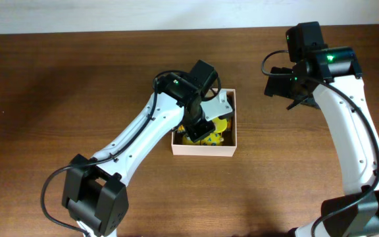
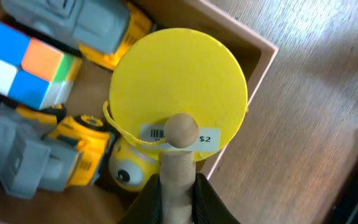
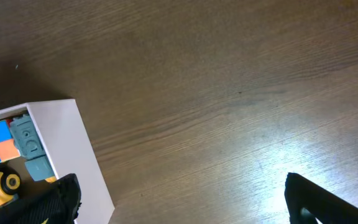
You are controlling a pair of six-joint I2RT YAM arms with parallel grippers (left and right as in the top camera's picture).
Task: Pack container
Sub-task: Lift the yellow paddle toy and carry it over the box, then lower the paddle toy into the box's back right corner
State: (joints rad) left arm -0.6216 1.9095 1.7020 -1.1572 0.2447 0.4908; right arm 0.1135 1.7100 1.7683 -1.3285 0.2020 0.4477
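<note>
I will next lower the yellow disc with my left gripper into the container's free corner (image 1: 226, 137) (image 2: 215, 70) beside the toy trucks, and then let go of the disc's wooden handle.
The container (image 1: 203, 150) is a shallow white-walled box with a tan inside, at the table's middle. My left gripper (image 2: 178, 196) is shut on the wooden handle (image 2: 178, 168) of a yellow disc toy (image 2: 179, 84) and holds it over the container's corner (image 2: 263, 53). Inside lie a colour cube (image 2: 23, 68), yellow and grey toy trucks (image 2: 48, 155) and a yellow one-eyed toy (image 2: 129, 171). My right gripper (image 3: 179, 202) is open and empty above bare wood, to the right of the container (image 3: 73, 146). In the overhead view the left arm (image 1: 189, 99) covers much of the box.
The table is dark brown wood (image 1: 58, 85). The right arm (image 1: 321, 72) stands at the far right, apart from the box. A pale strip of wall runs along the back edge (image 1: 110, 16).
</note>
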